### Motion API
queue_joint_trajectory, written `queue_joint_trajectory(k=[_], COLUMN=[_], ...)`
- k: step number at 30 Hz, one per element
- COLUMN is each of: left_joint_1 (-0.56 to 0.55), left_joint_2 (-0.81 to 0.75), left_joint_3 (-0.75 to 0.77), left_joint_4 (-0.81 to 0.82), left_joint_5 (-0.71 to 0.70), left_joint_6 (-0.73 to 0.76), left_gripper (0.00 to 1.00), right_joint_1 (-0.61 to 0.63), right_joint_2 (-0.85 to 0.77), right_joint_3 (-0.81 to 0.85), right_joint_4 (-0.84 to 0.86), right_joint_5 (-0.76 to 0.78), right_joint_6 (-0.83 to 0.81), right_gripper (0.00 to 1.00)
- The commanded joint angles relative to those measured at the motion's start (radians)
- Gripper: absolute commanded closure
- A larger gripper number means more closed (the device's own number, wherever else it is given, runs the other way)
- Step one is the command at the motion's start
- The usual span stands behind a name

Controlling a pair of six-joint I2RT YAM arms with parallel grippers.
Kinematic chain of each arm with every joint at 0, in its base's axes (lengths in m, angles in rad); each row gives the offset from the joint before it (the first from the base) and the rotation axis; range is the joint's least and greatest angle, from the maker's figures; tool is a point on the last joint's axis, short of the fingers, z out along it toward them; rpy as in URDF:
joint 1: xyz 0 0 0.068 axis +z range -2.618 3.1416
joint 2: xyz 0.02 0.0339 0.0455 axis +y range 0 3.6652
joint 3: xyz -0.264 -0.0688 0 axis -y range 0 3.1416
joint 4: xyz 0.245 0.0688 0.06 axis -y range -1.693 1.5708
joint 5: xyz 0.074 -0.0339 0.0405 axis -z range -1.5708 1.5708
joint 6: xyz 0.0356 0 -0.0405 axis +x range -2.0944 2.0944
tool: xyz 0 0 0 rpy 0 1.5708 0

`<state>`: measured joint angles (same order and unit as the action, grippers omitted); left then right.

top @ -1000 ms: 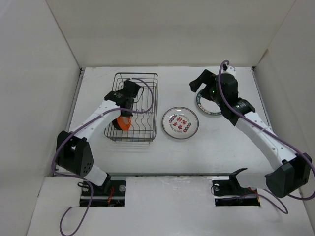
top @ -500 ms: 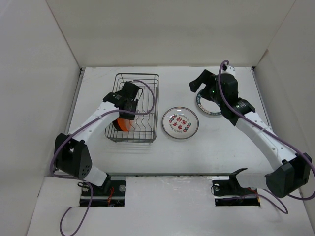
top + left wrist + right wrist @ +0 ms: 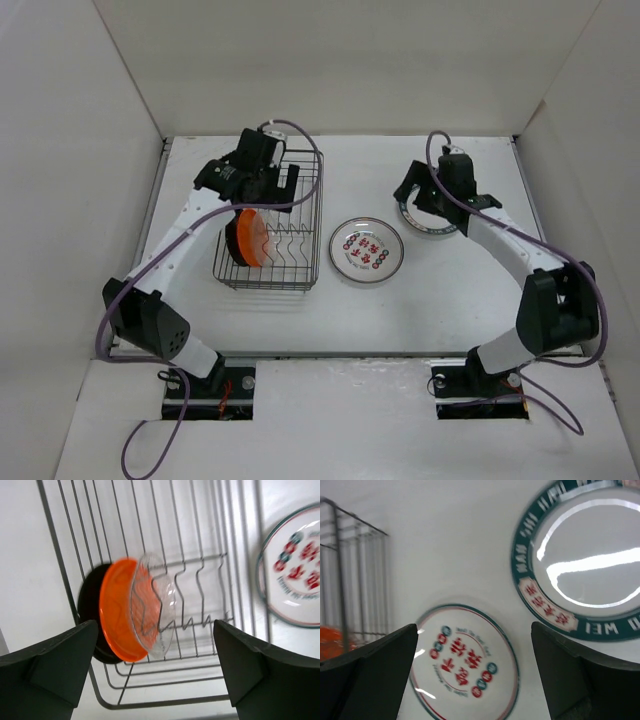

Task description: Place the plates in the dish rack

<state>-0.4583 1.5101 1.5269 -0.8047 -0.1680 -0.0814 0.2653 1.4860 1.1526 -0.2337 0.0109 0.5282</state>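
My right gripper moves down and back onto the red-flowered plate's edge away from the rack next, as that edge lies below and back of it.
The dish rack holds three plates on edge between its tines: a black plate, an orange plate and a clear glass plate. My left gripper hovers open above them, touching none. A white plate with a thin green rim and red marks lies flat right of the rack. A white plate with a dark green rim lies at the back right. My right gripper hangs open above it, empty.
White walls enclose the table on three sides. The rack's right-hand slots hold nothing. The rack corner and a bit of the orange plate show at the left of the right wrist view.
My left gripper opened, let go of the clear glass plate in the rack, and rose toward the rack's far end. The right arm swung and its gripper shifted over the dark-green-rimmed plate.
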Motion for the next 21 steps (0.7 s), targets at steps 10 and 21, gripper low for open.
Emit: queue_joint_trajectory(k=[10, 21], left_joint_1=[0.007, 0.029], left_joint_2=[0.096, 0.119], left_joint_3=[0.354, 0.386], left_joint_4=[0.050, 0.050], left_joint_5=[0.099, 0.170], left_joint_6=[0.081, 0.092], left_gripper=[0.00, 0.00], right_joint_1=[-0.100, -0.068], right_joint_2=[-0.056, 0.154], right_joint_3=[-0.301, -0.291], right_joint_4=[0.016, 0.027], right_joint_5=[-0.313, -0.407], right_joint_6=[-0.072, -0.093], right_gripper=[0.10, 0.27])
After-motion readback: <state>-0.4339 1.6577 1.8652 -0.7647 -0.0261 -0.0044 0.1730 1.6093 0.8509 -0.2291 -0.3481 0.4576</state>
